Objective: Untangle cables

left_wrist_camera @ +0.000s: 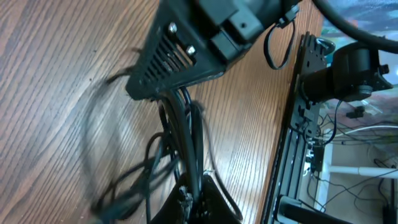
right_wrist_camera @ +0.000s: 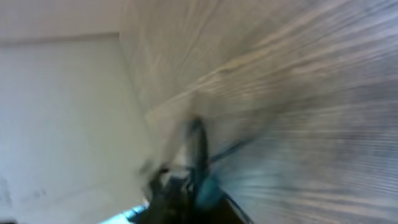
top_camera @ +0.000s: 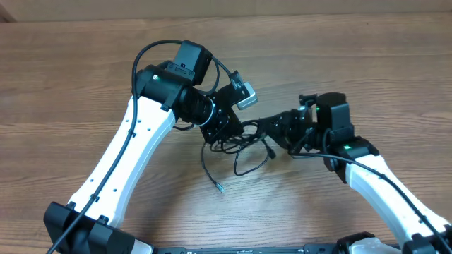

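My left gripper should move outward and to the left in the overhead view and let go of the cables over the table, because they lie bunched between both closed grippers.
The thin black cables [top_camera: 244,147] hang in a tangled bunch above the wooden table between my two grippers. One loose end with a small plug [top_camera: 220,188] trails toward the front. My left gripper [top_camera: 224,130] is shut on several strands; in the left wrist view the jaws [left_wrist_camera: 194,200] pinch the cables [left_wrist_camera: 180,134], which run up to the right gripper [left_wrist_camera: 163,93]. My right gripper [top_camera: 272,129] is shut on the other side of the bunch. The right wrist view is blurred; a dark strand [right_wrist_camera: 198,146] rises from the jaws [right_wrist_camera: 193,196].
The wooden table [top_camera: 85,70] extends all around the tangle. A black frame rail [left_wrist_camera: 298,124] runs along the table edge in the left wrist view, with equipment and wires beyond it. Thick arm wires [top_camera: 152,49] loop over the left arm.
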Available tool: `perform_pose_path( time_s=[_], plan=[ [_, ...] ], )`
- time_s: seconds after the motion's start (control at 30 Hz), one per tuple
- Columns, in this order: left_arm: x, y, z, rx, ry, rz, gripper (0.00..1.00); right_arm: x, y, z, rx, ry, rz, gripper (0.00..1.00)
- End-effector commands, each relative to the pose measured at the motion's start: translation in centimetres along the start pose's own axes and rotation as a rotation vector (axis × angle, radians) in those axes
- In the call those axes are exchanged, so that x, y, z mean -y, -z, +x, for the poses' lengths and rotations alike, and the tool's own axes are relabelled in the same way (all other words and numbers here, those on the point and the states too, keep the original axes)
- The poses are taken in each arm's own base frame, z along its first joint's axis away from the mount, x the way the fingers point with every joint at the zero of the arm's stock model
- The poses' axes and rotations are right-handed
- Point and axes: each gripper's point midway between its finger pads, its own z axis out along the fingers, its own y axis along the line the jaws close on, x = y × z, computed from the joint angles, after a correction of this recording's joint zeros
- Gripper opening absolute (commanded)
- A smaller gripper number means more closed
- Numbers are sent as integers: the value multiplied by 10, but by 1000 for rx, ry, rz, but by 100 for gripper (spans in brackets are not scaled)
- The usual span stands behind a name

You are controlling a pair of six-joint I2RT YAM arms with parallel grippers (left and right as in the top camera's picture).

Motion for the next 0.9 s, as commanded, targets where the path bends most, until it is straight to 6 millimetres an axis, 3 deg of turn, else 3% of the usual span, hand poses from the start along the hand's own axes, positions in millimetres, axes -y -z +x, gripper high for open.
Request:
perform_pose_path(
  time_s=[0.0,0.1,0.2,0.37,0.53,0.67,0.7,0.8,0.87],
  plan=[
    [-11,11,-3,8,13,-73,4,6,-1,-6,26,-35,32,4],
    [-53,27,11,-18,209,-258,4,25,3,-13,66,-64,107,4],
    [-96,55,26,23,444,-429,4,46,12,-21,98,-79,182,4],
    [-146,102,47,189,787,-539,4,65,26,-31,116,-56,237,4],
    [-164,123,66,263,992,-560,5,72,33,-37,128,-55,250,4],
    [-158,113,65,252,991,-517,20,72,33,-37,128,-54,251,12],
    [-156,110,64,244,988,-511,29,72,33,-37,129,-54,251,15],
    [-152,99,64,219,980,-495,49,74,34,-39,141,-54,262,59],
    [-149,91,65,202,978,-484,55,74,34,-39,142,-54,263,77]
  ],
)
